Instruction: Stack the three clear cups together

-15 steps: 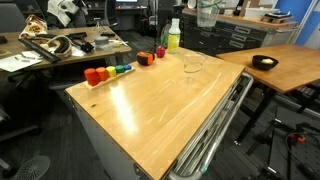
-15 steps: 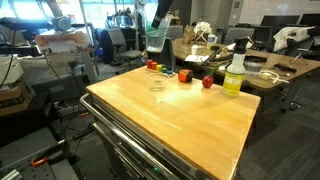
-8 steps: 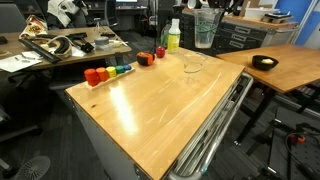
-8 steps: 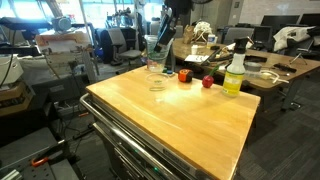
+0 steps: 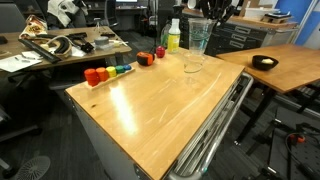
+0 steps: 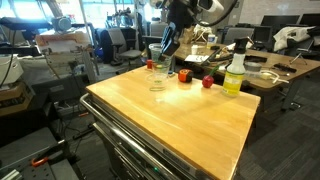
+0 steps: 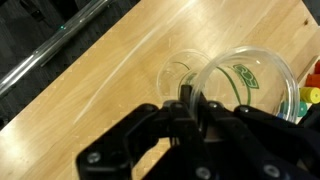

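My gripper should next lower the held cup into the upright cup's opening below and let go of the held cup's near rim, because that opening is ready to take another cup.
My gripper is shut on the rim of a clear cup and holds it in the air, tilted. In the wrist view the fingers pinch the wall of this cup, which bears green print. Another clear cup stands upright on the wooden table, just below and beside the held one. I cannot tell whether the held cup is a single cup or two nested. No other clear cup shows.
A yellow-green bottle stands at the table's far edge. Coloured blocks lie in a row along that edge. A black bowl sits on the neighbouring table. Cluttered desks stand behind.
My gripper has come down with the held cup and moved towards the cup on the table. The table cup has not moved.
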You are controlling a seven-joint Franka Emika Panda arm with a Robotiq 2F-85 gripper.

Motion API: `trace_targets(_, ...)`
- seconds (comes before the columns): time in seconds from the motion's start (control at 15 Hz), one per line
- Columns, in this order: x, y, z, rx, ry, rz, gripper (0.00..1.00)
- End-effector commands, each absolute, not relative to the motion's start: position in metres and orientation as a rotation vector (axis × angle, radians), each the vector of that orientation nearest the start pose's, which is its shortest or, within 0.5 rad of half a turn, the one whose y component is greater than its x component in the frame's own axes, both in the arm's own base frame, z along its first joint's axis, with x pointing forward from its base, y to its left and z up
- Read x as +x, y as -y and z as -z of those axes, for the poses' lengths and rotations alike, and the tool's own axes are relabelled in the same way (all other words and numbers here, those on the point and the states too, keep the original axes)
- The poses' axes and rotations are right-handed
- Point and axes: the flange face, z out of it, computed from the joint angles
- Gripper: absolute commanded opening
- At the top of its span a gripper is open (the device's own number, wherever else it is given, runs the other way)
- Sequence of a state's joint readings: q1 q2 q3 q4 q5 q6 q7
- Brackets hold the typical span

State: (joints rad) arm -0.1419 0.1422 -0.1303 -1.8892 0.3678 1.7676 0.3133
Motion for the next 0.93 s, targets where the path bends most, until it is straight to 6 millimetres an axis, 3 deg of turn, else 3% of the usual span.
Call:
trace_targets(0.0,0.557,0.115,-0.411,-2.611,-0.924,-0.333,0.01)
trace_targets(0.87,0.551,0.1,-0.344,-2.713,-0.797,-0.386,0.02)
